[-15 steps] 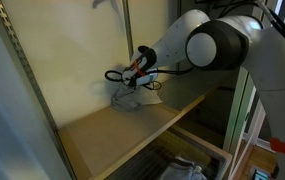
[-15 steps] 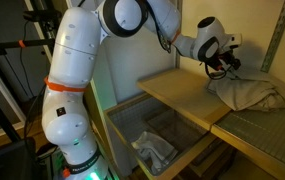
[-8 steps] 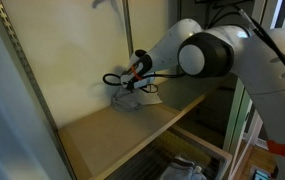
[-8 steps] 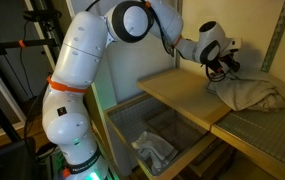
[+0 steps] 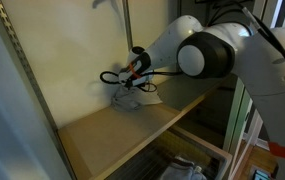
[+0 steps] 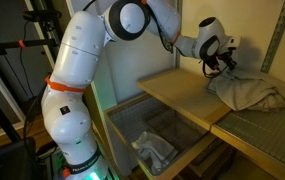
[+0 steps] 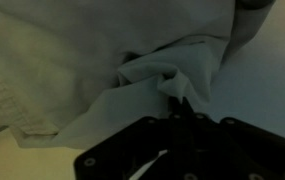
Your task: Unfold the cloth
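My gripper will next lift the fold, carry it away from the mesh to the clear wooden shelf (image 6: 172,86) with room for the cloth beside my gripper, and let it go.
The cloth (image 5: 132,98) is a pale grey crumpled heap at the back of the wooden shelf (image 5: 112,132); in an exterior view it lies spread over the shelf's far corner (image 6: 250,92). My gripper (image 5: 129,82) reaches down onto the heap's top edge (image 6: 223,68). In the wrist view the black fingers meet at a raised fold of the cloth (image 7: 170,78), and the gripper (image 7: 182,106) is shut on that fold. Most of the cloth's lower side is hidden under its own folds.
A metal upright (image 5: 127,30) stands just behind the cloth against the back wall. Beside the wooden shelf (image 6: 177,95) lies a wire mesh surface (image 6: 267,138). Below is a bin holding another crumpled fabric (image 6: 154,150).
The jaws have gone from partly open to shut on a fold of the cloth. The arm has moved slightly closer to the heap.
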`<state>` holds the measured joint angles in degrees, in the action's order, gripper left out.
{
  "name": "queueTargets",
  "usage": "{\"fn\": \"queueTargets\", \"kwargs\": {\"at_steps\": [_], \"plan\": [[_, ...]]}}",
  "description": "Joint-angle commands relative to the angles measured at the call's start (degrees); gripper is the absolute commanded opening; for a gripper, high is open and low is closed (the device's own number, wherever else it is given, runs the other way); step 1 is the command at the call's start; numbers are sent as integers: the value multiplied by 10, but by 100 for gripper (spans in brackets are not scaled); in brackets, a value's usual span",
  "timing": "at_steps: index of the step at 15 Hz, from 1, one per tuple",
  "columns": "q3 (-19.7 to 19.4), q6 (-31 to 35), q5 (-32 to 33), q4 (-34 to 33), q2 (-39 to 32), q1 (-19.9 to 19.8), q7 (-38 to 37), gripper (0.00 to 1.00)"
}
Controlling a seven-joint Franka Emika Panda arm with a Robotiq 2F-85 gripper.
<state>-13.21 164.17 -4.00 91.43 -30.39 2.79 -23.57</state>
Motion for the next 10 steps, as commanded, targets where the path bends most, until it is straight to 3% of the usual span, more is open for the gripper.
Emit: {"fn": "queueTargets", "kwargs": {"at_steps": [1, 5, 10], "plan": [[-37, -35, 17, 32, 48, 38, -48, 1], [-61, -43, 50, 117, 144, 82, -59, 1], [-73, -29, 165, 260, 269, 139, -59, 1]]}}
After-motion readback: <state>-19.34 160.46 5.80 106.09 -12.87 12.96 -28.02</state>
